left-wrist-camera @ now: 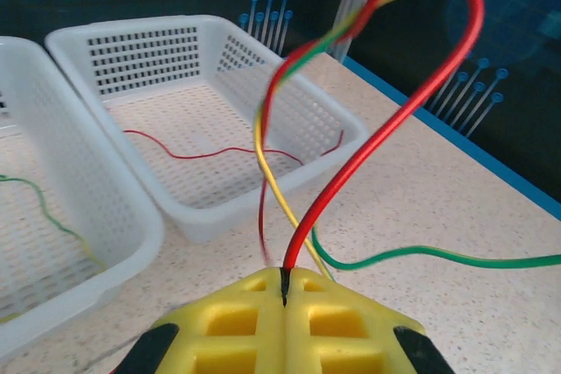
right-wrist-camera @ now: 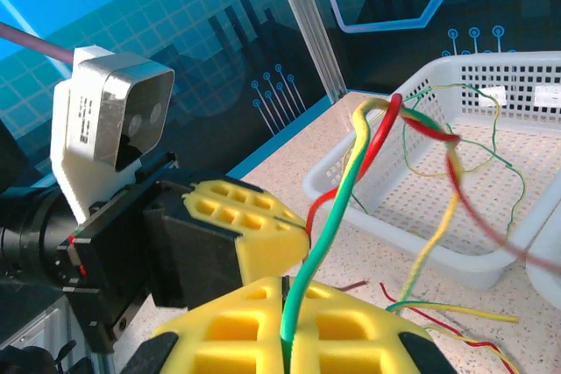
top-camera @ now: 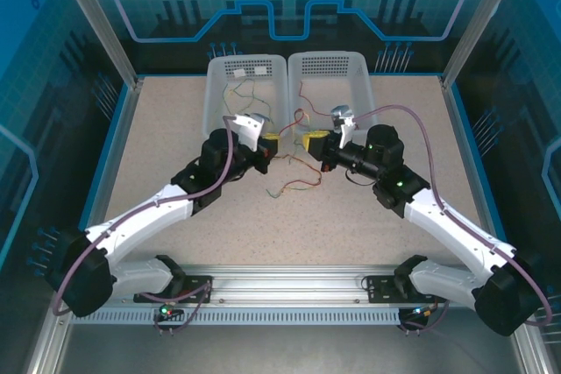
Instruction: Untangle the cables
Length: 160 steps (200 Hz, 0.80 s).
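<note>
The open space is beside the red cable (left-wrist-camera: 386, 137), away from my right gripper. My left gripper needs to pull sideways against the twist first to get into that space, and the cable will slip out of its closed fingers.
The cables, thin red, yellow and green wires, form a raised tangle (top-camera: 295, 120) between my two grippers, and more of them trail on the table (top-camera: 294, 186). My left gripper (top-camera: 273, 142) (left-wrist-camera: 285, 276) is shut on a red cable (left-wrist-camera: 386, 137) that loops up and twists with a yellow cable (left-wrist-camera: 267, 172) and a green cable (left-wrist-camera: 438, 257). My right gripper (top-camera: 308, 140) (right-wrist-camera: 283, 295) is shut on the green cable (right-wrist-camera: 329, 225). The left gripper (right-wrist-camera: 298, 229) sits just to the left of it, with a clear gap between them.
Two white perforated baskets stand at the back: the left basket (top-camera: 215, 85) (right-wrist-camera: 412, 243) holds thin green and yellow wires (right-wrist-camera: 491, 164), the right basket (top-camera: 364, 76) (left-wrist-camera: 219, 41) a thin red wire (left-wrist-camera: 202, 153). A blue rim edges the table.
</note>
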{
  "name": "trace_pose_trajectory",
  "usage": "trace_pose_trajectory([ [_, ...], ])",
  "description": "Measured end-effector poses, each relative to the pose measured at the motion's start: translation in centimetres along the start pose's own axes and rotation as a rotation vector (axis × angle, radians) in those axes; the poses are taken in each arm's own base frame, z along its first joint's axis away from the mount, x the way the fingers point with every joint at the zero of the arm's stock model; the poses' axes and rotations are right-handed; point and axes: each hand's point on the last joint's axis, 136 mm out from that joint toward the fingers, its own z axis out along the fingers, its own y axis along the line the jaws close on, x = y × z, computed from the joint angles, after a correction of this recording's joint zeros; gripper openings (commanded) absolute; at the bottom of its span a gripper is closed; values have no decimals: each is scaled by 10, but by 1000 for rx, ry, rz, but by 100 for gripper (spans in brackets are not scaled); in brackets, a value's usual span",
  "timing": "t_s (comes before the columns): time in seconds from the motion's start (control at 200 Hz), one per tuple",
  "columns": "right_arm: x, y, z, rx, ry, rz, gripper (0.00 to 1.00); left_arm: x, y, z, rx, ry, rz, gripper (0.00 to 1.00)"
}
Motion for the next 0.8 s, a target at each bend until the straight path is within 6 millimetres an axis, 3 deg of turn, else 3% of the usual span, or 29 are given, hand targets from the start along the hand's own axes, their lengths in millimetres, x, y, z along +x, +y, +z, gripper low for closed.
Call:
trace_pose_trajectory([
  [0.24, 3, 1, 0, -10, 13, -7, 0, -10, 0, -9, -2, -33, 1, 0],
  [0.49, 13, -6, -1, 20, 54, -5, 0, 4, 12, -17, -53, -26, -3, 0],
  [0.615, 15, -22, -4, 78, 62, 2, 0, 6, 27, -26, -103, -42, -22, 0],
  [0.8, 9, -64, -21, 216, 52, 21, 0, -6, 62, -51, -227, -115, -72, 0],
])
